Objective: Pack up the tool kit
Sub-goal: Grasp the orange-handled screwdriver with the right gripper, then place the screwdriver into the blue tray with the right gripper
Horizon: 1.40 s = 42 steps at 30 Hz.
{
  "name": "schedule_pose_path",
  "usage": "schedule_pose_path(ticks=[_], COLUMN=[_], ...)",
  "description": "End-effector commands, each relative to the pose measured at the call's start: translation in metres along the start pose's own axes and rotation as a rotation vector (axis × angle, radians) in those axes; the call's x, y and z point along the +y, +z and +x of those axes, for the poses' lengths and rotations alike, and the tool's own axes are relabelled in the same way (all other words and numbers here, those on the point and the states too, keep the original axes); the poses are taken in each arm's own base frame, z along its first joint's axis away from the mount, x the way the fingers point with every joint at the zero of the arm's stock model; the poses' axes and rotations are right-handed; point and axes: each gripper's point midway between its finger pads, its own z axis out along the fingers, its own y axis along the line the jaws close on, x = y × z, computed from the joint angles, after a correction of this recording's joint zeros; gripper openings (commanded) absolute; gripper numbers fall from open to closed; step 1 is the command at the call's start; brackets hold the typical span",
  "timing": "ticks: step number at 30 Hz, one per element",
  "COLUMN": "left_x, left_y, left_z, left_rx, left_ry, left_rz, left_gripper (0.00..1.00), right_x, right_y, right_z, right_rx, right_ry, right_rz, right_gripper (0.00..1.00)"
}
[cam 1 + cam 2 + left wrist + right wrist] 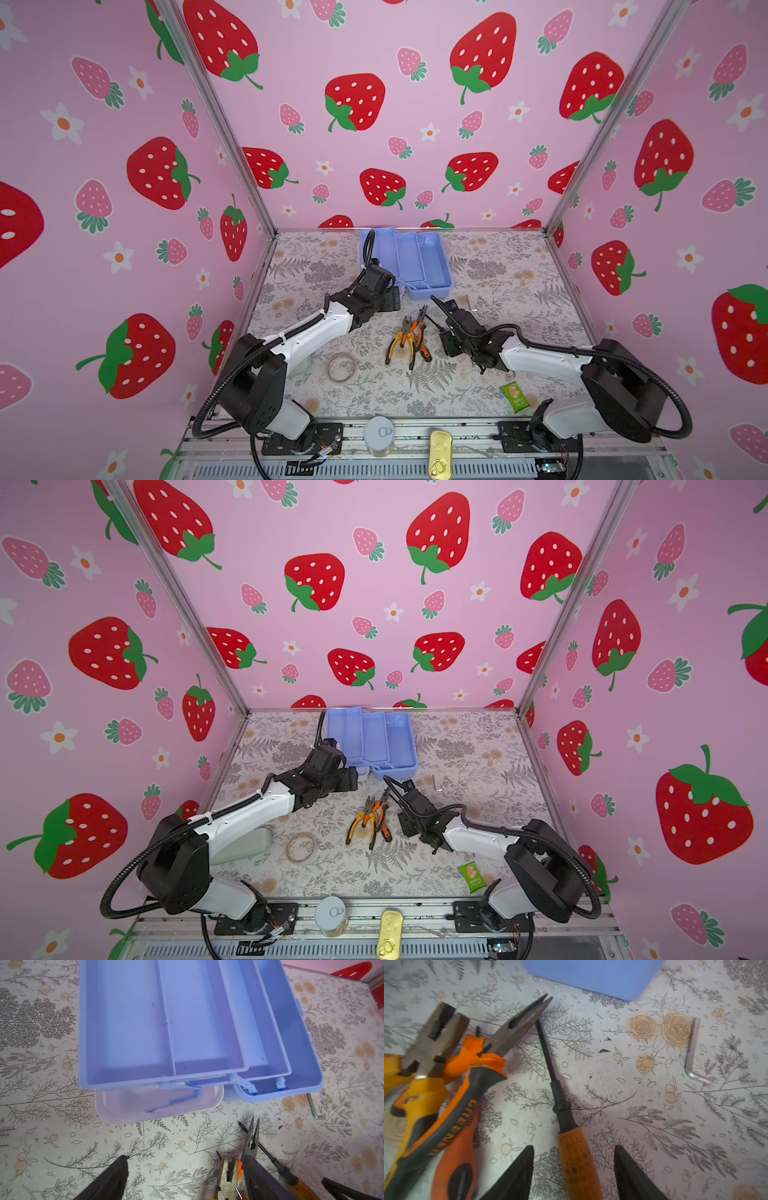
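Observation:
My right gripper will next move down onto the screwdriver's orange handle (577, 1158) and close near its black collar, because the open fingers are already on either side.
The tool kit case (419, 259) stands open at the back of the table. Its blue tray (162, 1022) is swung out and empty, over the white lid (158, 1105). Two orange-handled pliers (401, 338) lie crossed mid-table, also seen close up in the right wrist view (452, 1088). An orange-handled screwdriver (562, 1105) lies beside them. My right gripper (574, 1147) is open, a finger on each side of the screwdriver's handle, not touching it. My left gripper (186, 1159) is open and empty, well above the cloth in front of the case. A hex key (691, 1053) lies apart to the right.
A tape ring (341, 368) and a green packet (514, 397) lie on the near part of the cloth. A pale green case (245, 845) sits under my left arm. A grey tin (379, 434) and a gold tin (440, 455) stand on the front rail.

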Motion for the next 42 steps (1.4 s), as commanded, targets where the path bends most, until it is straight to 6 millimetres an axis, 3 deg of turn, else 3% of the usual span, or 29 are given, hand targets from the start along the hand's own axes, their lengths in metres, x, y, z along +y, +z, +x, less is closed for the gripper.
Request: schedule_pose_path(ticks=[1, 8, 14, 20, 26, 29, 32, 35, 38, 42], left_x=[-0.007, -0.007, -0.007, -0.001, 0.007, 0.015, 0.02, 0.021, 0.026, 0.035], left_y=[-0.004, -0.002, 0.0, -0.005, -0.013, -0.019, -0.026, -0.033, -0.04, -0.046], left_z=[-0.01, -0.009, -0.008, -0.009, -0.009, -0.012, -0.016, -0.018, -0.018, -0.017], left_rx=[-0.029, -0.027, -0.02, -0.037, -0.058, -0.086, -0.12, -0.136, -0.148, -0.162], left_ry=[0.007, 0.01, 0.01, 0.017, 0.019, 0.014, -0.012, -0.037, -0.053, -0.091], left_rz=[0.021, 0.019, 0.017, -0.003, -0.031, -0.056, -0.054, -0.021, -0.018, -0.012], left_gripper=[0.88, 0.88, 0.88, 0.89, 0.89, 0.89, 0.9, 0.91, 0.91, 0.92], right_x=[-0.009, -0.008, -0.004, -0.007, -0.005, -0.003, 0.0, 0.005, 0.006, 0.005], right_y=[0.005, 0.019, 0.022, 0.008, -0.026, -0.052, -0.075, -0.085, -0.075, -0.041], right_z=[-0.002, 0.016, 0.021, 0.025, 0.012, -0.02, -0.069, -0.121, -0.165, -0.209], right_rx=[0.011, 0.07, 0.11, 0.142, 0.099, -0.009, -0.14, -0.22, -0.249, -0.245], right_ry=[-0.005, -0.006, -0.029, -0.035, 0.034, 0.088, 0.15, 0.188, 0.219, 0.298], right_rz=[0.081, 0.085, 0.048, -0.001, -0.087, -0.148, -0.239, -0.336, -0.386, -0.456], right_gripper=[0.64, 0.52, 0.35, 0.24, 0.13, 0.11, 0.09, 0.08, 0.07, 0.07])
